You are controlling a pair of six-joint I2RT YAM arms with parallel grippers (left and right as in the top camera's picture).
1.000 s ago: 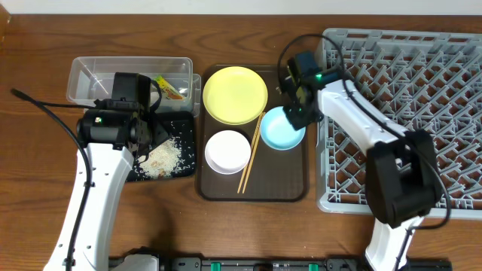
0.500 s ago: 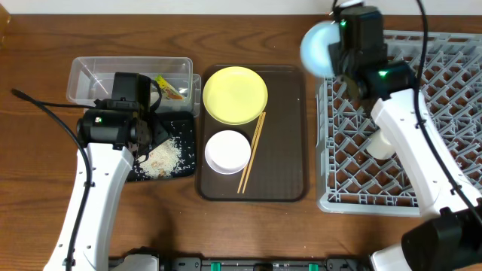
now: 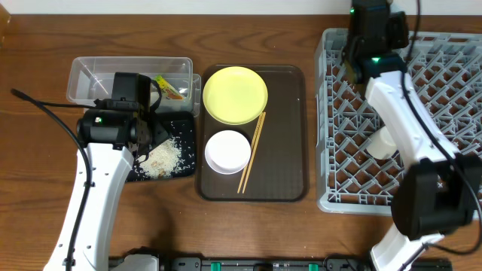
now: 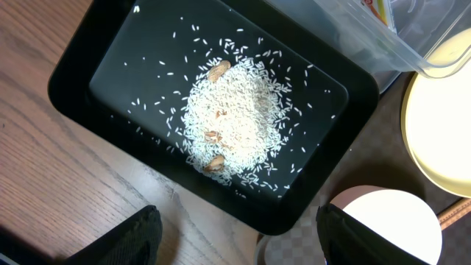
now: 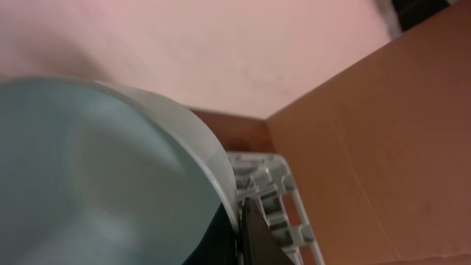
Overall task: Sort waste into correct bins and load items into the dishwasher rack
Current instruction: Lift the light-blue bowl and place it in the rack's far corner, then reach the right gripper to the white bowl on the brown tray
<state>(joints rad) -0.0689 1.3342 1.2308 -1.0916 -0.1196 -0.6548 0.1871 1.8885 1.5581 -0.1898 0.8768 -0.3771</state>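
Note:
My right gripper moves down and to the left in the overhead view toward the rack's back corner (image 3: 337, 54) next, because the bowl hangs too high to release.
My left gripper (image 4: 246, 246) is open and hovers over the near edge of the black tray (image 4: 81, 66), which holds the rice pile (image 4: 235, 114). In the overhead view it sits above the black tray (image 3: 184, 124). My right gripper (image 5: 239, 213) is shut on the rim of the light blue bowl (image 5: 96, 169), held high over the back left corner of the dishwasher rack (image 3: 444, 90); the wrist hides the bowl from overhead. The yellow plate (image 3: 235, 94), white bowl (image 3: 227, 150) and chopsticks (image 3: 251, 154) lie on the brown tray. A pale cup (image 3: 382, 143) stands in the rack.
The brown serving tray (image 3: 282, 158) lies between the bins and the rack. The clear tub (image 3: 128, 75) at the back left holds the yellow-green wrapper (image 3: 172, 89). I cannot pick out the white scrap. A cardboard box (image 5: 383, 132) stands to the right of the rack.
My right gripper has lifted the blue bowl off the brown tray and carried it up and right to the rack's back left corner. The left arm has not moved.

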